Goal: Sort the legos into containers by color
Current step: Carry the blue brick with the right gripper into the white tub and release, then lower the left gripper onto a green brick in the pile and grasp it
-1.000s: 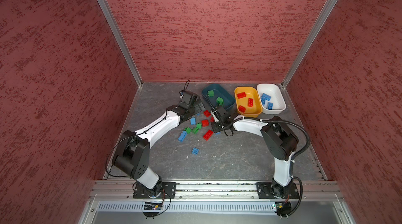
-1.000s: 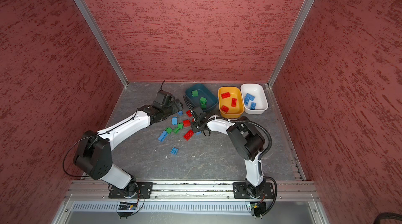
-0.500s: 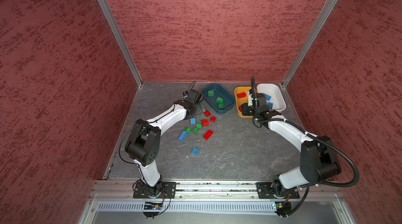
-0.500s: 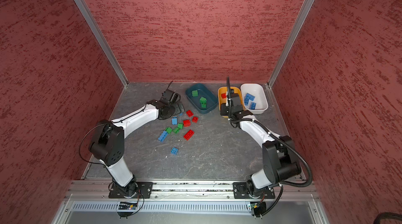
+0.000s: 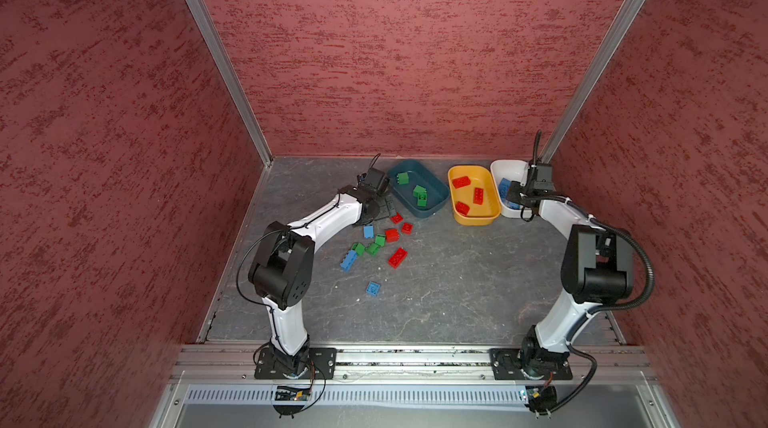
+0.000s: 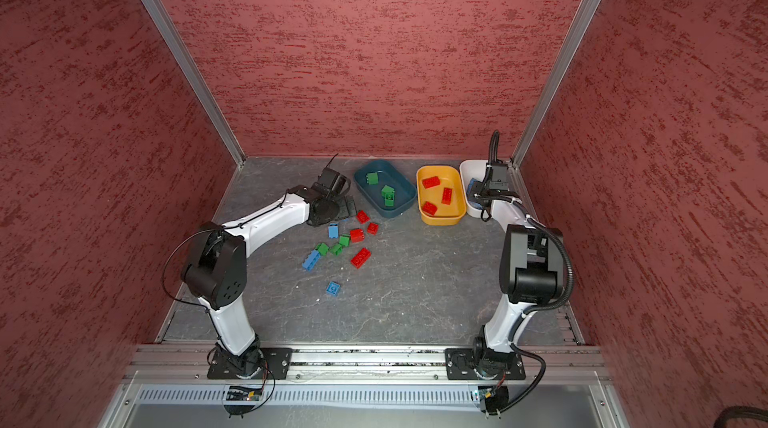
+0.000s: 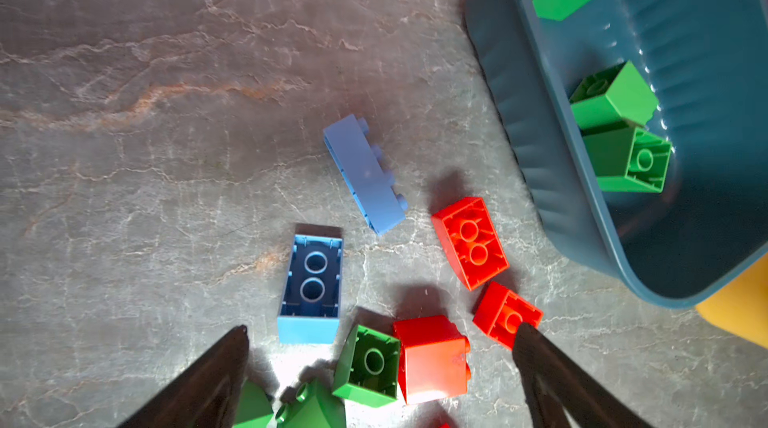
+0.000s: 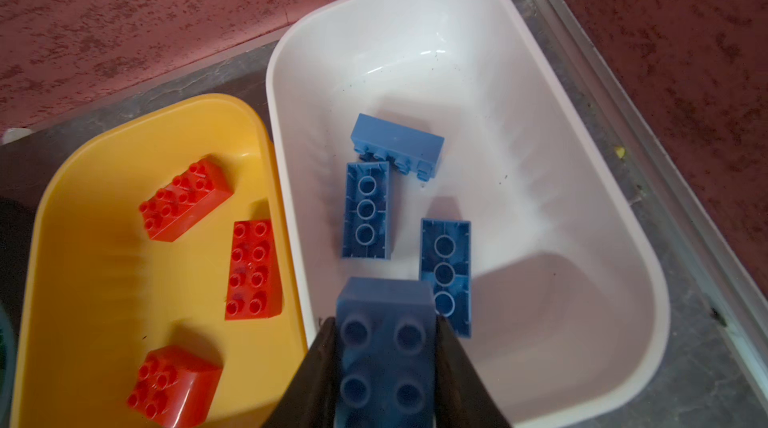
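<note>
The robot's right gripper will go slightly toward the orange-yellow container (image 5: 473, 218), over the bottom of the white container, and let go of the blue lego there, because only blue ones are inside.
My right gripper (image 8: 385, 322) is shut on a blue lego (image 8: 386, 363), studs facing the camera, and holds it above the near end of the white container (image 8: 582, 114), where three blue legos (image 8: 365, 209) lie. In both top views this gripper (image 5: 514, 194) hangs over the white container (image 5: 505, 166). My left gripper (image 7: 381, 327) is open over the loose pile, with a green lego (image 7: 368, 365) and a red lego (image 7: 432, 359) below its jaws. The orange-yellow container (image 5: 473, 218) holds three red legos, and the teal container (image 5: 432, 210) holds green ones.
Loose legos lie mid-table: a red oblong one (image 5: 397, 257), a blue oblong one (image 5: 348, 260), green ones (image 5: 372, 248) and a lone blue square one (image 5: 372, 288). The containers stand in a row along the back wall. The white one sits in the back right corner, beside the metal frame post (image 5: 582, 85).
My right arm has swung from the pile at mid-table to the white container, carrying the blue lego. The left gripper stays open by the pile; its elbow has shifted.
</note>
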{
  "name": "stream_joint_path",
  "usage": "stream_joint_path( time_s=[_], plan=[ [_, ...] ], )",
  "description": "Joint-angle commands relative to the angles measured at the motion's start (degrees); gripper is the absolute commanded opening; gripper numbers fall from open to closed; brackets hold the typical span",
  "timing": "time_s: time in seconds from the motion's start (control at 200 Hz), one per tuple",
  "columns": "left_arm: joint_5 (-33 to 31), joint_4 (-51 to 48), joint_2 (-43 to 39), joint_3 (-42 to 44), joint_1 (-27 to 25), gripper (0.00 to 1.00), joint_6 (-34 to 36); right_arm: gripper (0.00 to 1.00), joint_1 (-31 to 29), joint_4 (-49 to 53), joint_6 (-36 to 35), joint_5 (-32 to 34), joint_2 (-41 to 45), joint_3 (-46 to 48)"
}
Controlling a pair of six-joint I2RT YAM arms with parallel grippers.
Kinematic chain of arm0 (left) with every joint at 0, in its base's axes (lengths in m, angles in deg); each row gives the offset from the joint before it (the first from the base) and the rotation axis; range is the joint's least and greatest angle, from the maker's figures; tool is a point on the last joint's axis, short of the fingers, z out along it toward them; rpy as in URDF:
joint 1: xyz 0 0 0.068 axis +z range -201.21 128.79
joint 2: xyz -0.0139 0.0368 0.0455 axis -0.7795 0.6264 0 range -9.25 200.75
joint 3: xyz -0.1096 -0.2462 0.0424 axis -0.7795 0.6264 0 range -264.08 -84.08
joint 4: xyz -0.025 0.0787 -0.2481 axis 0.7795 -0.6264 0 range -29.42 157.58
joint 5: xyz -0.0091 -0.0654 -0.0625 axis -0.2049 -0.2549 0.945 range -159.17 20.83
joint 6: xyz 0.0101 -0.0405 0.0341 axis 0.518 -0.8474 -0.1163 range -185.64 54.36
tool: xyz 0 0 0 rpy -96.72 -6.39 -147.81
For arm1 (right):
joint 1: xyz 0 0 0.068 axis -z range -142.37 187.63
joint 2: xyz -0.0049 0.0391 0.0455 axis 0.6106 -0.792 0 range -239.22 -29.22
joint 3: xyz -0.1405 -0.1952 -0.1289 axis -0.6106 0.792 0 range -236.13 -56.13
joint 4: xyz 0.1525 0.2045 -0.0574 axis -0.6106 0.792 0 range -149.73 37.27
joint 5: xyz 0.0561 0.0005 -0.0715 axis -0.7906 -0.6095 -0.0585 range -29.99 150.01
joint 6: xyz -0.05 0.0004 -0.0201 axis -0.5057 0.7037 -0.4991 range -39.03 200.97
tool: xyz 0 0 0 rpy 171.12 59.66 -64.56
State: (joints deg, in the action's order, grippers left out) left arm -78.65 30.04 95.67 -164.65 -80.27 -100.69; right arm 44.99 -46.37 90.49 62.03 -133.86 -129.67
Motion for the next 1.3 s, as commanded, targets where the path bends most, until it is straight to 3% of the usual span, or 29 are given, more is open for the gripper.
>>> stream_joint_path(
  time_s=[0.0,0.18,0.391,0.636,0.696,0.716,0.731,1.062,1.297],
  plan=[
    [-1.75,-2.69,-1.90,0.50,-1.30,1.00,2.81,0.27,0.37,3.91,-2.93,6.21,-2.08,-3.97],
    [-0.66,-4.21,-3.77,3.20,-2.72,1.00,5.68,0.31,0.38,5.91,-5.05,8.55,-4.68,-7.75],
    [3.13,-6.68,-6.11,6.47,-2.94,1.00,8.00,0.53,0.40,7.74,-5.69,7.10,-3.93,-9.04],
    [5.11,-10.28,-6.01,6.77,-3.13,0.94,10.81,0.69,-0.36,9.50,-2.31,0.82,0.02,-7.99],
    [6.34,-10.99,-5.17,6.26,-3.25,0.94,12.08,0.83,-1.16,8.86,-1.55,-1.33,1.81,-6.85],
    [6.85,-11.32,-4.75,5.99,-3.28,0.93,12.46,0.95,-1.54,8.44,-1.17,-2.06,2.40,-6.33],
    [7.09,-11.73,-4.44,5.67,-3.30,0.93,12.60,0.98,-1.70,8.04,-0.83,-2.59,2.88,-5.91],
    [6.85,-13.38,2.04,1.62,-3.89,0.69,15.19,0.99,-4.33,-2.30,6.11,-10.33,9.89,2.56],
    [3.45,-13.75,5.86,0.55,-3.47,0.66,21.57,0.99,-4.52,-2.33,6.33,-10.45,10.01,2.76]
  ],
)
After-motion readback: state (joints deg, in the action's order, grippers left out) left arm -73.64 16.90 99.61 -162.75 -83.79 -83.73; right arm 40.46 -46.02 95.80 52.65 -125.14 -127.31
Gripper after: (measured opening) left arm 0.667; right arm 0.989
